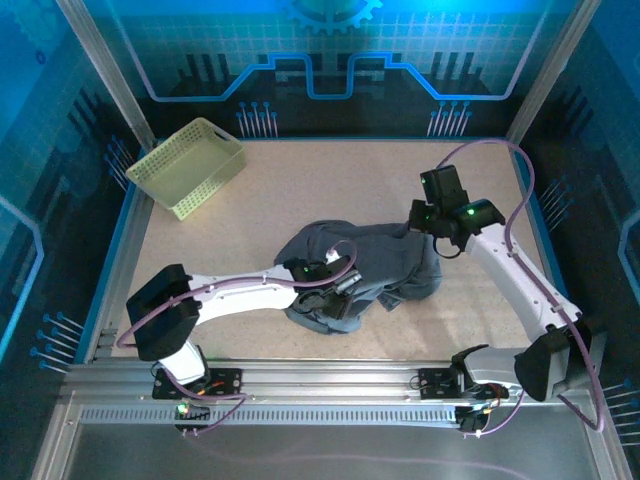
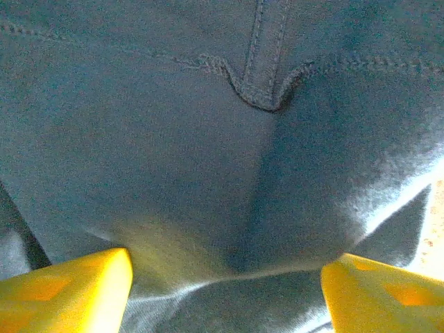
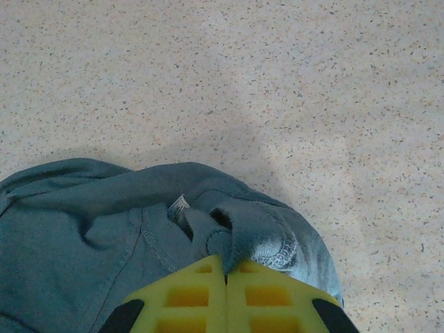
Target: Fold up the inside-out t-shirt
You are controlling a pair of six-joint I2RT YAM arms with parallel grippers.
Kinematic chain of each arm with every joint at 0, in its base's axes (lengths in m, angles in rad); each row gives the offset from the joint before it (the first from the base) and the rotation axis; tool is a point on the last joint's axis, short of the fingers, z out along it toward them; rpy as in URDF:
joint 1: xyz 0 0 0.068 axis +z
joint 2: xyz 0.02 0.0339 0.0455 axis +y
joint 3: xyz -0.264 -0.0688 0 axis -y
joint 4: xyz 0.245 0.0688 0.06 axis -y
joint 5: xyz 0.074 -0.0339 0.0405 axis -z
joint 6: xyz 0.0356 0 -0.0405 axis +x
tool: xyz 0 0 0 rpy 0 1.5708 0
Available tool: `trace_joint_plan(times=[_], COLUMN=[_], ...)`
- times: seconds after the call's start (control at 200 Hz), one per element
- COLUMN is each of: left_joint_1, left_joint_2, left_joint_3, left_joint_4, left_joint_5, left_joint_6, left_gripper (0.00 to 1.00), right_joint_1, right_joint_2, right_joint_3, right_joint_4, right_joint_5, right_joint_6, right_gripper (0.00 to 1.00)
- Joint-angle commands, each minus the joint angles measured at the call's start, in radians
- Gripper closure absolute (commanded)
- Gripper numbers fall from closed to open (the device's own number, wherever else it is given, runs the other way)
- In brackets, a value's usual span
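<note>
The t-shirt's fold is at the t-shirt's edge, so my right gripper will next pull it back toward my left gripper, over the t-shirt's middle (image 1: 382, 256), and release it.
The dark slate-grey inside-out t-shirt (image 1: 375, 262) lies crumpled in a heap at the middle of the table. My left gripper (image 1: 338, 287) is down in the shirt's near-left part. In the left wrist view its yellow fingers (image 2: 69, 291) stand wide apart, open, with the t-shirt (image 2: 208, 159) and a stitched seam (image 2: 263, 90) close in front and a fold bulging between them. My right gripper (image 1: 425, 222) is at the heap's far-right edge. In the right wrist view the right gripper (image 3: 225, 267) is shut on a bunched fold of the t-shirt (image 3: 76, 229) beside a small white label (image 3: 179, 206).
A pale yellow-green lattice basket (image 1: 190, 165) stands at the far left corner of the table (image 1: 330, 180). Blue-lit walls and metal posts enclose the table. An aluminium rail (image 1: 330, 375) runs along the near edge by the arm bases.
</note>
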Motion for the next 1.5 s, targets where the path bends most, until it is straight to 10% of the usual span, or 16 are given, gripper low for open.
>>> trace_joint_plan(times=[0.0,0.43,0.695,0.89,1.096,1.306,1.496], left_joint_1=[0.002,0.003,0.078,0.277,0.518,0.62,0.726], left_joint_2=[0.014,-0.134,-0.351,-0.603,-0.728,-0.692,-0.704], left_joint_3=[0.012,-0.059,-0.13,-0.231,-0.322,-0.324,-0.338], left_joint_4=[0.019,0.04,0.035,-0.025,-0.062,-0.059,-0.027], left_joint_5=[-0.057,-0.152,-0.198,-0.264,-0.235,-0.204,-0.136], left_joint_6=[-0.025,-0.002,-0.019,-0.126,-0.2,-0.189,-0.163], left_gripper=[0.38,1.0,1.0,1.0,1.0,1.0,1.0], right_joint_1=[-0.015,-0.016,0.022,0.268,0.513,0.433,0.104], right_joint_2=[-0.03,-0.052,-0.068,-0.058,0.003,-0.133,-0.113], right_joint_3=[-0.019,-0.052,-0.065,-0.124,-0.134,-0.177,-0.287], right_joint_4=[0.011,-0.002,0.03,0.092,0.121,0.074,0.038], right_joint_5=[-0.002,0.017,-0.039,-0.053,-0.004,0.099,-0.071], right_joint_6=[0.013,0.02,0.043,0.112,0.104,-0.078,-0.045], right_gripper=[1.0,1.0,1.0,0.97,0.67,0.28,0.23])
